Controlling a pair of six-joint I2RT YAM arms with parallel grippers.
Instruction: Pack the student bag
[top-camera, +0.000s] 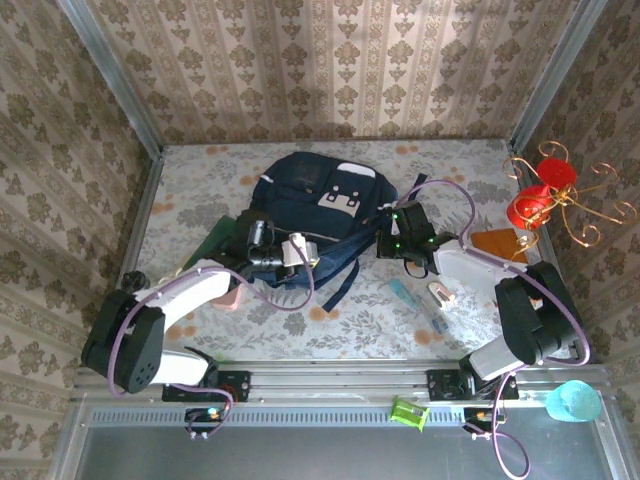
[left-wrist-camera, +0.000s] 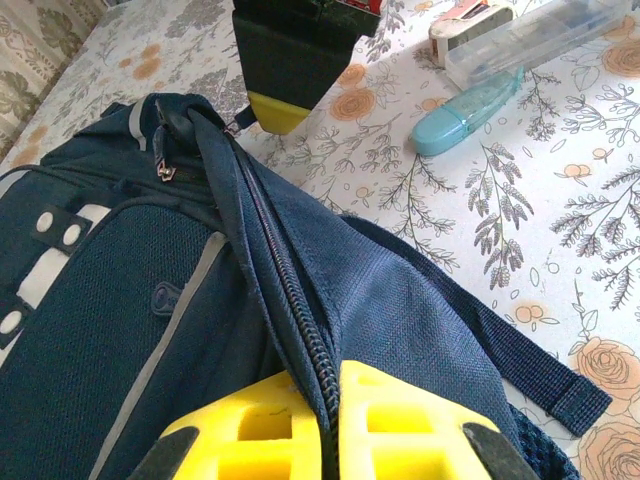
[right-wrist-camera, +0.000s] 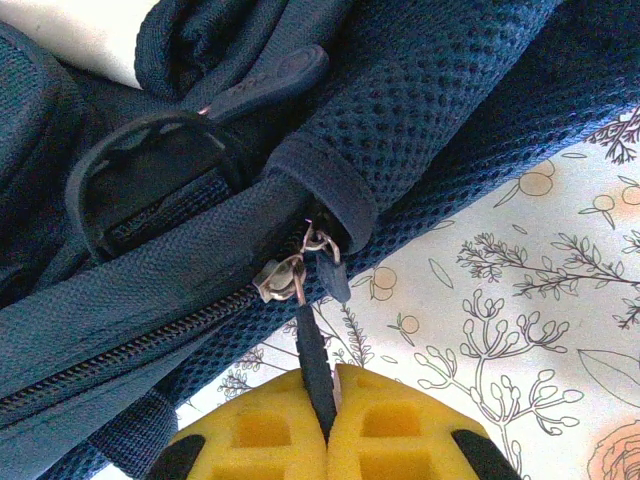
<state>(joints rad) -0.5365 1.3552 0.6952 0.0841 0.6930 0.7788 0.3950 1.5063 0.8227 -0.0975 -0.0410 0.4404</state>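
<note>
Next, my right gripper moves a little back toward my base and releases the pull tab (right-wrist-camera: 315, 355), which is still pinched between its fingers.
The student bag (top-camera: 322, 205), a dark navy backpack with a white-and-grey patch, lies flat in the middle of the table. My left gripper (left-wrist-camera: 330, 388) is shut on a raised fold of the bag's fabric, with the zip teeth (left-wrist-camera: 290, 300) running up between the yellow fingers. It sits at the bag's near edge (top-camera: 303, 252). My right gripper (right-wrist-camera: 328, 390) is shut on the dark zip pull tab (right-wrist-camera: 315, 355) that hangs from the metal slider (right-wrist-camera: 280, 278). It reaches the bag's right side (top-camera: 386, 233), next to a mesh strap (right-wrist-camera: 450, 110).
A teal correction-tape stick (left-wrist-camera: 470, 108), a clear case (left-wrist-camera: 545, 35) and a small white item (top-camera: 440, 294) lie right of the bag. A red and gold wire ornament (top-camera: 545, 195) stands at far right. A green book (top-camera: 213, 240) lies under the left arm.
</note>
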